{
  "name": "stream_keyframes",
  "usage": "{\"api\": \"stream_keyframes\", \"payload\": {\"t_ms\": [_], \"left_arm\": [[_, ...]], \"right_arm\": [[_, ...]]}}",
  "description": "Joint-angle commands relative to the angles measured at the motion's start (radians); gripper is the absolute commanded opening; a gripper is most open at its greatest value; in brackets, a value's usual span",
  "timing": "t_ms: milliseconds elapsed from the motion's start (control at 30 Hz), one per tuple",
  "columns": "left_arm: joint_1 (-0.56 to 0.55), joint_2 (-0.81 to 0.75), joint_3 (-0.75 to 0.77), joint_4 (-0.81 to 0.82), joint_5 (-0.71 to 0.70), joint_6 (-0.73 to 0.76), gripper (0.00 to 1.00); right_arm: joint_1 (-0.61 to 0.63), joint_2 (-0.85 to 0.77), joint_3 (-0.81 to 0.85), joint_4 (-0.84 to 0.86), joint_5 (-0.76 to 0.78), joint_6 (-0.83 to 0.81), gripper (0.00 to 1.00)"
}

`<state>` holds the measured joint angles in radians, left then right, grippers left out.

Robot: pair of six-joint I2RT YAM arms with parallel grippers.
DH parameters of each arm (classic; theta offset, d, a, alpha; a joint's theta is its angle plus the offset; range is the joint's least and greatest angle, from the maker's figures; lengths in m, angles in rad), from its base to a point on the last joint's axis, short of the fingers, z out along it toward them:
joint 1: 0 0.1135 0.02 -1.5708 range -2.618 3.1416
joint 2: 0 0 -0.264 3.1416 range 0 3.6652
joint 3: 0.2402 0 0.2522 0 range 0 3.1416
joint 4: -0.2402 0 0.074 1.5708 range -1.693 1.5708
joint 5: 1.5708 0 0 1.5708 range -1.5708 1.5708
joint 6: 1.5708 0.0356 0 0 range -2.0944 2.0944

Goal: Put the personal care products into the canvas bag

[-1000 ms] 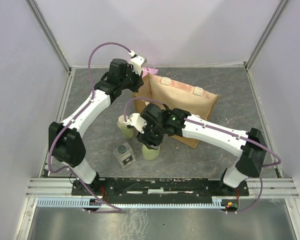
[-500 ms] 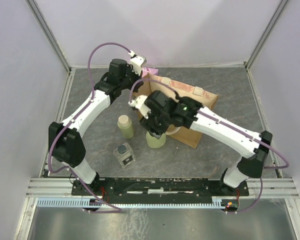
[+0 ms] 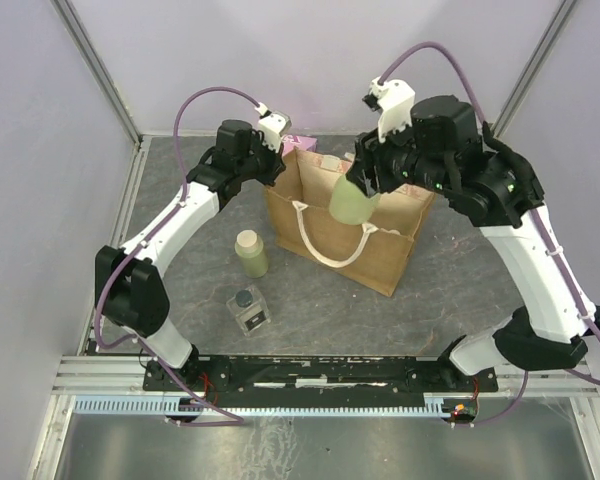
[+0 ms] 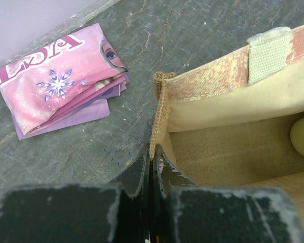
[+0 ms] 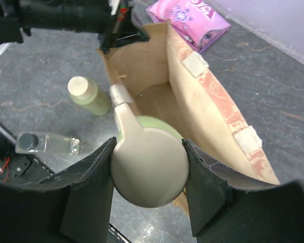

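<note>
My right gripper is above the bag's opening (image 3: 386, 212) (image 5: 166, 107), so next it needs to lower the yellow-green bottle between the bag's sides and let go of the bottle's pump top inside.
The tan canvas bag (image 3: 380, 255) stands open at mid-table with its cream rope handle hanging down the front. My left gripper (image 4: 153, 152) is shut on the bag's rim (image 4: 159, 109) at its front left corner (image 3: 280, 165). My right gripper (image 5: 149, 174) is shut on the cream pump top of a yellow-green bottle (image 5: 149, 167). This bottle (image 3: 352, 205) hangs over the bag's mouth. A second yellow-green bottle (image 3: 250, 252) stands on the table left of the bag. The clear square bottle (image 3: 248, 308) with a dark cap lies nearer the front. A yellow-green curve (image 4: 303, 136) shows inside the bag.
A pink printed packet (image 3: 298, 143) lies flat on the table behind the bag's left corner, close to my left gripper. Purple walls and metal frame posts close in the table on three sides. The arm bases sit along the front rail (image 3: 320, 372).
My right arm has lifted the pump bottle off the table in front of the bag and carried it up and back over the bag's mouth. The left gripper has held still.
</note>
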<state>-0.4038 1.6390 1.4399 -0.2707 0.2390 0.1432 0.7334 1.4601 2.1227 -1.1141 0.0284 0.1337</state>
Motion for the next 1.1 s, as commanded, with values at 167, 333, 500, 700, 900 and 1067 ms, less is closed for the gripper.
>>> {"api": "stream_keyframes", "payload": {"t_ms": [167, 333, 500, 700, 900, 1067], "left_arm": [[0.012, -0.066, -0.026, 0.049, 0.012, 0.009, 0.03], [0.011, -0.079, -0.035, 0.056, 0.023, 0.002, 0.03], [0.012, -0.070, -0.012, 0.039, 0.027, 0.004, 0.03], [0.013, -0.053, 0.024, 0.018, 0.022, 0.013, 0.03], [0.013, -0.038, 0.043, 0.003, 0.020, 0.015, 0.03], [0.013, -0.025, 0.053, -0.001, 0.017, 0.013, 0.03]], "right_arm": [[-0.107, 0.061, 0.137, 0.168, -0.080, 0.010, 0.00], [-0.142, 0.095, 0.116, 0.187, -0.109, 0.008, 0.00], [-0.165, 0.101, 0.027, 0.231, -0.101, -0.015, 0.00], [-0.181, 0.108, -0.065, 0.193, -0.107, -0.031, 0.00], [-0.182, 0.028, -0.394, 0.340, -0.134, 0.002, 0.00], [-0.182, -0.003, -0.559, 0.447, -0.149, 0.026, 0.00]]}}
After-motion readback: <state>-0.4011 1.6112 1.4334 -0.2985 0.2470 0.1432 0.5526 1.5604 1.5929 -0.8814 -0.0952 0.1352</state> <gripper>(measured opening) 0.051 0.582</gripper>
